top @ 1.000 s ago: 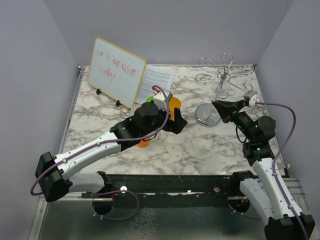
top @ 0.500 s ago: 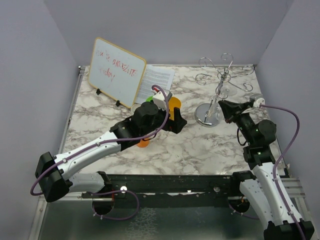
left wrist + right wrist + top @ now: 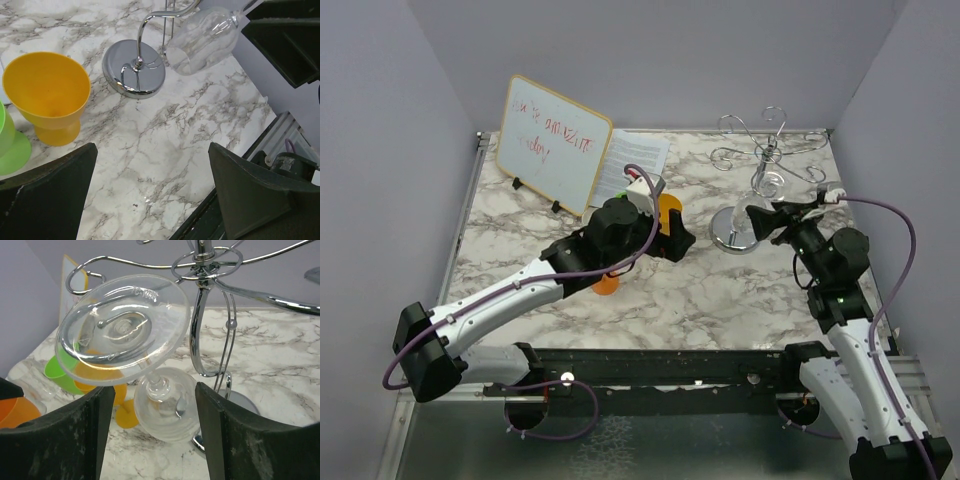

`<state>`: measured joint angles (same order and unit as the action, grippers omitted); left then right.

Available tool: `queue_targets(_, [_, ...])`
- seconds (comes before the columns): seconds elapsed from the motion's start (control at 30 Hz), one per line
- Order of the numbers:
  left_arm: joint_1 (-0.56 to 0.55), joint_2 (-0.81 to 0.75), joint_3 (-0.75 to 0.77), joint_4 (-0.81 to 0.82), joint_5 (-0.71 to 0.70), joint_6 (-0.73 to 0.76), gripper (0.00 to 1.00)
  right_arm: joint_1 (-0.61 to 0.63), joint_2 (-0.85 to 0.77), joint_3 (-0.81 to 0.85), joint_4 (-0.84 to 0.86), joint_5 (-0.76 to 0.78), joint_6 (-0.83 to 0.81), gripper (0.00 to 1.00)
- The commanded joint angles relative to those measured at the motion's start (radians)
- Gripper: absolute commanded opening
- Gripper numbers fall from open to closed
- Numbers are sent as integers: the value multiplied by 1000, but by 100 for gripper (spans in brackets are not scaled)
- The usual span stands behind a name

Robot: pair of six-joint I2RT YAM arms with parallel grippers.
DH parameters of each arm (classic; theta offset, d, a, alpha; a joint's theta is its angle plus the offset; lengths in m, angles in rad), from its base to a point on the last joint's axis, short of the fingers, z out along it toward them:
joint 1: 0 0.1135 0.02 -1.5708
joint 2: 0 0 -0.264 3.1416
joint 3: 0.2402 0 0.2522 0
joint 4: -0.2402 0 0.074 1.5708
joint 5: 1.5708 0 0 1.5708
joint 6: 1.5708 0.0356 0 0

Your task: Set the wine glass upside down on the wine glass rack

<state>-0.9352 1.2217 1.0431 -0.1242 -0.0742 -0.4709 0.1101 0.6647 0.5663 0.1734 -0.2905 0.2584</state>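
The wine glass already hangs on the rack, so the robot's left gripper needs to move down and outward, open, onto the yellow cup's rim [image 3: 679,204] [image 3: 88,85] nearest the rack base.
The clear wine glass [image 3: 165,407] hangs bowl-down and tilted from a curled arm of the chrome wine glass rack [image 3: 200,315], with its round foot [image 3: 125,325] on top over the wire. My right gripper [image 3: 152,390] is open, one finger on each side of the bowl and stem, with gaps showing on both sides. From above, the glass [image 3: 756,214] is just right of the rack's pole, over the disc base [image 3: 730,232], with the right gripper [image 3: 770,220] beside it. My left gripper [image 3: 152,147] is open and empty above bare marble, to the left of the rack base [image 3: 134,67].
An orange cup [image 3: 47,95] and a green cup [image 3: 7,145] stand left of the rack base. A whiteboard [image 3: 553,145] on a stand and a printed sheet [image 3: 635,160] sit at the back left. The purple walls close in behind and to the right of the rack.
My right gripper has gone from shut to open, and the glass now hangs free between its fingers. The left arm has barely moved.
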Motion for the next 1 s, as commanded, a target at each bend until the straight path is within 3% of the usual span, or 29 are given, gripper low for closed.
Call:
queue_targets(0.0, [8,14,50,-26,-33,12,94,0,-59,35,-125,19,31,71])
queue_targets(0.17, [9,52,86,-54,-69,6,92,-1,-148,44,-274,19,74,73])
queue_targets(0.37, [10,172,177,-108,-120,34,81,0,-257,40,-447,43,174,73])
queue_targets(0.7, [41,382,363,-198,-216,35,69,-1,-497,-54,-529,212,433,73])
queue_targets(0.97, [61,510,424,-258,-222,95,56,-1,-478,-44,-616,287,561,51])
